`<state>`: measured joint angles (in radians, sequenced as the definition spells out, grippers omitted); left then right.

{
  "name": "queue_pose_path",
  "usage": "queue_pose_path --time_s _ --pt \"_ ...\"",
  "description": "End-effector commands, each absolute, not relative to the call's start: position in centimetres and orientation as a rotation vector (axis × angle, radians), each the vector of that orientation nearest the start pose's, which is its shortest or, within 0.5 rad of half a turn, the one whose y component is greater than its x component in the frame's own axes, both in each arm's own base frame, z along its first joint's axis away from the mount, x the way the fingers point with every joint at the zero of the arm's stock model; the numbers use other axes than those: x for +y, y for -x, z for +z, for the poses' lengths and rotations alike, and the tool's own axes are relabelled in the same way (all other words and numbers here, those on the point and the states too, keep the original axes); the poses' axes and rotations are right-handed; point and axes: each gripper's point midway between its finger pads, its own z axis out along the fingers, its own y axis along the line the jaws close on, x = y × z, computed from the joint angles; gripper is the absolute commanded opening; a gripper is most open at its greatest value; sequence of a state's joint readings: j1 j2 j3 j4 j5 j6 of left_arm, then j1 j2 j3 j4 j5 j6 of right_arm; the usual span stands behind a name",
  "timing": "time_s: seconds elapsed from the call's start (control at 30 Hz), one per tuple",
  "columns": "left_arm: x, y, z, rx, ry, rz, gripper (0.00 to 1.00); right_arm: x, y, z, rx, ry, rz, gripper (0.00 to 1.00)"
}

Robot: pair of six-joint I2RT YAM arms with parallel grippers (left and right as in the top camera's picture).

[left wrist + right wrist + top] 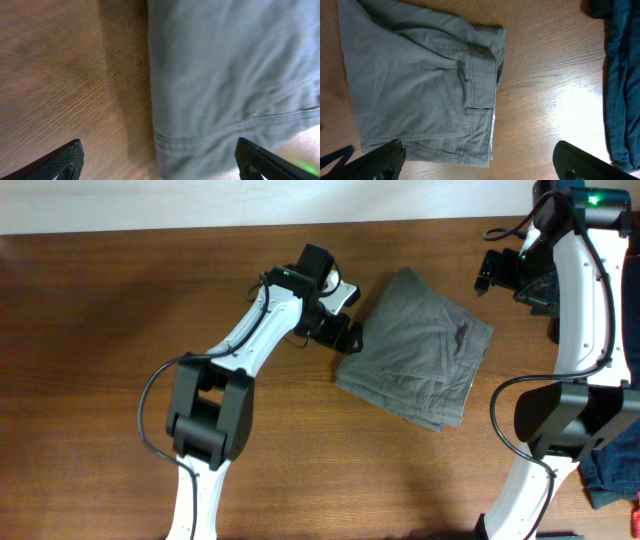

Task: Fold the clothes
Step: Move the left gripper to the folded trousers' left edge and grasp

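Note:
The opening of my left gripper is still too high above the left edge of the shorts, so I should lower that gripper and move it a little to the right in the overhead view, onto the edge of the shorts near the stitched hem (350,366) (164,127).
The grey-olive shorts (420,350) lie folded into a compact block on the wooden table, right of centre. They fill the right half of the left wrist view (225,75), with a stitched hem low down. The right wrist view shows them (420,80) with waistband and belt loop. My left gripper (345,318) is open and empty, a little above the shorts' left edge (160,165). My right gripper (500,275) is open and empty, raised above the table past the shorts' right side (480,165).
Dark navy garments (610,470) lie at the table's right edge, also in the right wrist view (622,85). A bit of red cloth (636,505) shows at the far right. A white wall (250,200) runs along the back.

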<state>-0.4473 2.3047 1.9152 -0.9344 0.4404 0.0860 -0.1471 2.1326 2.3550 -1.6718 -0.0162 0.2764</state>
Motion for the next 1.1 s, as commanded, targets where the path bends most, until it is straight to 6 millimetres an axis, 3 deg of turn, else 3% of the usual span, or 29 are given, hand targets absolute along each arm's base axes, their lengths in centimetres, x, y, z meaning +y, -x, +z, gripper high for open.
queue_pose_path --time_s 0.0,0.23,0.47,0.7,0.83,0.93,1.07 --pt "-29.4 -41.5 4.4 2.738 -0.896 -0.864 0.97 -5.8 -41.3 20.5 2.957 -0.622 0.051 0.99" --pt "-30.9 -40.8 3.7 2.697 -0.94 -1.014 0.97 -5.8 -41.3 20.5 2.959 -0.612 0.051 0.99" --pt "-31.7 -40.4 3.5 2.692 -0.96 -1.024 0.97 -5.8 -41.3 20.5 2.959 -0.612 0.051 0.99" --pt "-31.9 -39.7 1.0 2.752 -0.949 -1.038 0.97 -5.8 -41.3 20.4 2.963 -0.605 0.05 0.99" --pt "-32.5 -39.2 0.8 2.746 -0.952 -1.109 0.97 -5.8 -41.3 20.4 2.965 -0.594 0.05 0.99" --pt "-32.6 -39.2 0.9 2.74 -0.957 -1.11 0.89 -5.8 -41.3 20.4 2.964 -0.594 0.05 0.99" --pt "-32.9 -39.0 0.9 2.738 -0.966 -1.114 0.59 -5.8 -41.3 20.4 2.964 -0.593 0.05 0.99"
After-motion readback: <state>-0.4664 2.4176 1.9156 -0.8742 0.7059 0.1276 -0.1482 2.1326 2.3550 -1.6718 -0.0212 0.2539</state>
